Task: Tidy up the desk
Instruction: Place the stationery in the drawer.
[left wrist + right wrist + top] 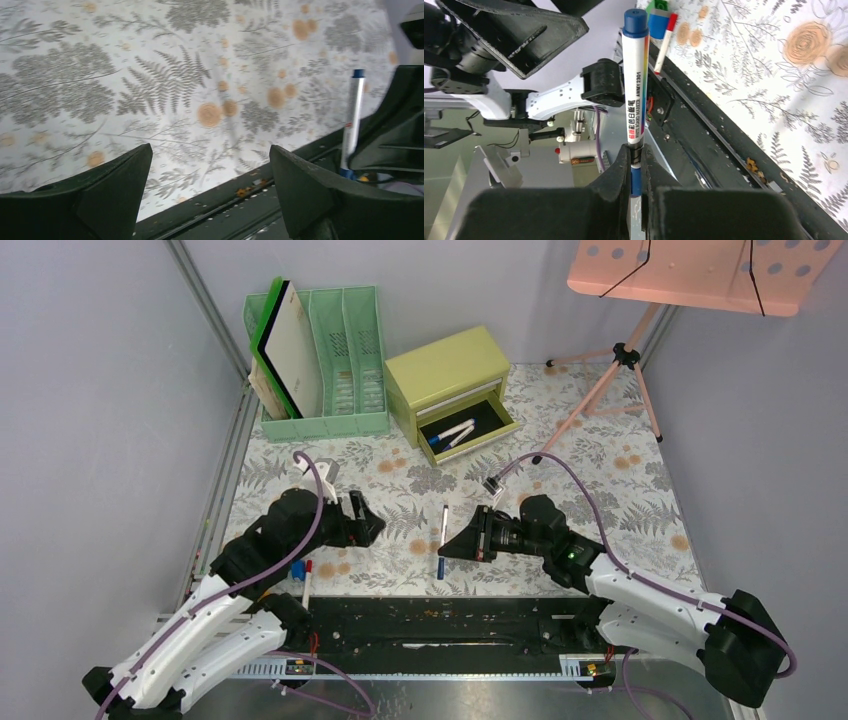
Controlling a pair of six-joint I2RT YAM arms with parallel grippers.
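Observation:
The open drawer [478,428] is outward of my right gripper and already has markers in it. My right gripper should carry the white marker [443,530] outward and let it go in there.
The desk [610,475] wears a pale cloth printed with ferns and orange flowers. My right gripper [447,546] is shut on a white marker [443,530] with a blue cap, which it holds just above the desk's near middle. In the right wrist view the marker [634,85] sticks straight out from the gripper [636,156], the jaws pinching its blue tail. My left gripper [368,520] hangs open to the left of it, with only patterned desk [150,75] and the black rail between its fingers [117,192]. The marker [352,117] shows at the right of that view.
A yellow-green drawer chest [445,375] stands at the back, its drawer [468,430] open with markers inside. A green file rack [330,360] holds boards at the back left. A red pen [306,578] and a blue item [297,569] lie by the left arm. A pink tripod [615,380] stands back right.

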